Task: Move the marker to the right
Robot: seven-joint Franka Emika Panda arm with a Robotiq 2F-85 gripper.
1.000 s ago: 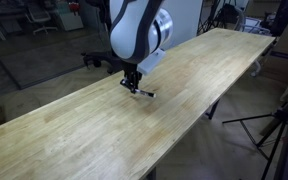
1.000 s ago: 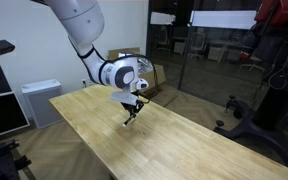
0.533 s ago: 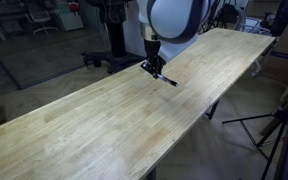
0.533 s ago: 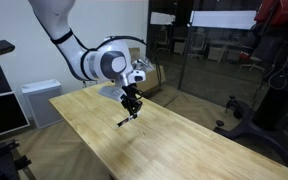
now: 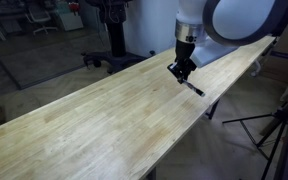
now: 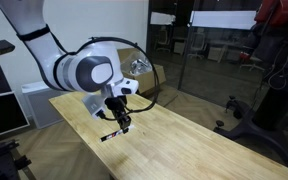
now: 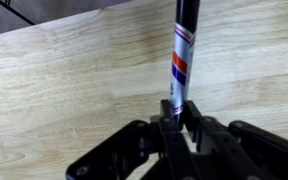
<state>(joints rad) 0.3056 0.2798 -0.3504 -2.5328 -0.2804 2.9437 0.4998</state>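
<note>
My gripper moves down to the clear wood below it, in from the table's long edge, and releases the marker (image 5: 193,87) next. The marker still hangs above that wood.
My gripper (image 5: 182,70) is shut on the marker (image 5: 193,87), a thin white stick with a black end, and holds it a little above the long wooden table (image 5: 104,120). In an exterior view the marker (image 6: 112,135) hangs slanted below the gripper (image 6: 124,122). In the wrist view the marker (image 7: 183,58) sticks out straight from between the black fingers (image 7: 181,112); its white barrel has red and blue marks and a black far end.
The table's long edge (image 5: 199,115) runs just beside the gripper, with floor below. A tripod (image 5: 274,125) stands beyond that edge. A glass partition (image 6: 214,60) and a white cabinet (image 6: 39,95) stand behind the table.
The arm has carried the marker along the table, from the middle towards the table's edge, right in one exterior view. The marker stays gripped and lifted off the wood.
</note>
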